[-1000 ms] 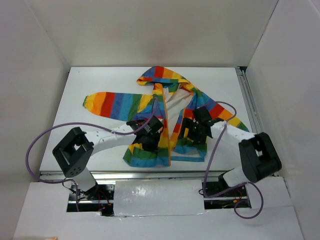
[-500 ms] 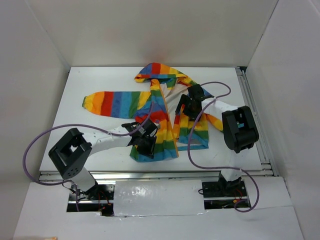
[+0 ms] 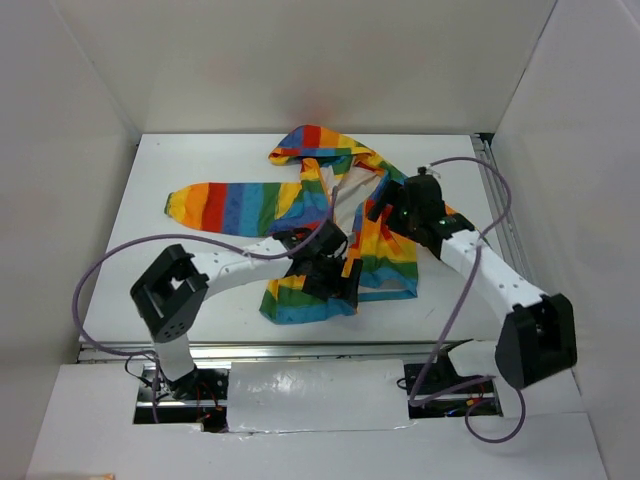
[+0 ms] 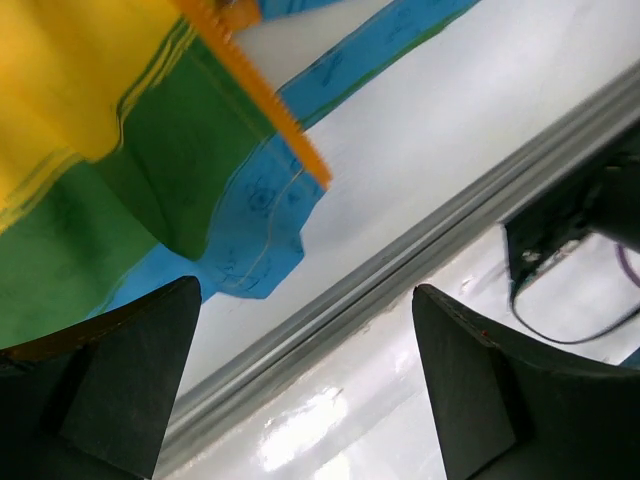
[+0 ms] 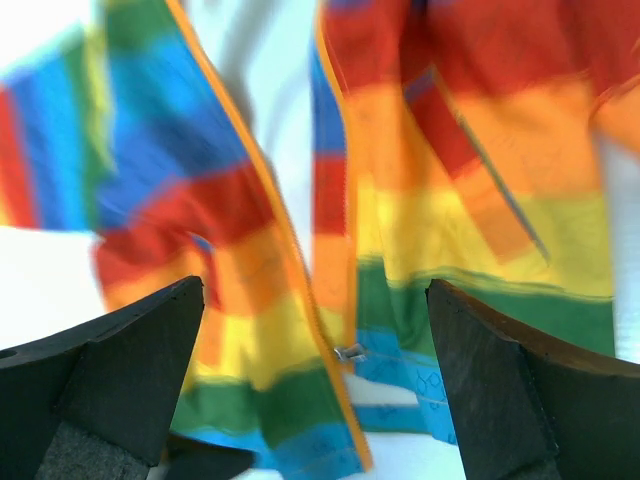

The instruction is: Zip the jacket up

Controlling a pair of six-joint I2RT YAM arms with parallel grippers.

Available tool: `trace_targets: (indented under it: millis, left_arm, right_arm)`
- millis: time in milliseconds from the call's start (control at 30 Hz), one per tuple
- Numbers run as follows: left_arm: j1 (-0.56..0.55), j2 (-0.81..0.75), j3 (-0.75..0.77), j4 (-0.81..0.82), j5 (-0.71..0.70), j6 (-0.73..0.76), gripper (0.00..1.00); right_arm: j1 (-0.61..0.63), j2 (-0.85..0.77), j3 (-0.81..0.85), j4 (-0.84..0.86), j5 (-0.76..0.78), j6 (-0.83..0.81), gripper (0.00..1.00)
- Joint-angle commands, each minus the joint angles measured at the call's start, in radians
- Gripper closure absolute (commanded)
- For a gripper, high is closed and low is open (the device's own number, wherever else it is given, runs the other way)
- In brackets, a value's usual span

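The hem slants before my left gripper's fingers, so it will next turn square to the hem and lower onto the hem's fold beside the orange zipper edge.
The jacket lies on the white table, hood at the far side, one sleeve stretched out to the left, its front unzipped. My left gripper hovers over the near hem, open and holding nothing. In the left wrist view its fingers stand wide apart, with the blue hem corner and the orange zipper edge above them. My right gripper is open above the right front panel. In the blurred right wrist view, the zipper pull lies between the spread fingers, untouched.
The table's metal front rail runs close under the left gripper, with taped white board beyond it. A purple cable loops by the right arm. White walls enclose the table on three sides.
The left gripper has opened and let go of the left front panel, and has moved right. The right arm has swung out and drawn back over the right panel. The jacket's lower half has shifted.
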Motion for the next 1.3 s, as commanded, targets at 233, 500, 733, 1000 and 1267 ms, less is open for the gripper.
trace_targets:
  millis: [233, 500, 733, 1000, 1267]
  left_arm:
    - [-0.048, 0.27, 0.27, -0.33, -0.199, -0.233, 0.01]
    - [-0.048, 0.221, 0.23, -0.388, -0.244, -0.324, 0.01]
    - [-0.059, 0.258, 0.269, -0.38, -0.236, -0.318, 0.01]
    - [-0.067, 0.312, 0.326, -0.392, -0.245, -0.318, 0.01]
    - [-0.088, 0.401, 0.356, -0.48, -0.284, -0.393, 0.01]
  right_arm:
    - [-0.076, -0.272, -0.124, 0.019, 0.092, 0.048, 0.0]
    - [-0.089, -0.337, -0.147, 0.022, 0.111, 0.045, 0.0]
    - [-0.092, -0.338, -0.156, 0.028, 0.101, 0.04, 0.0]
    - [-0.093, -0.338, -0.166, 0.019, 0.127, 0.044, 0.0]
    - [-0.096, -0.348, -0.17, 0.01, 0.154, 0.053, 0.0]
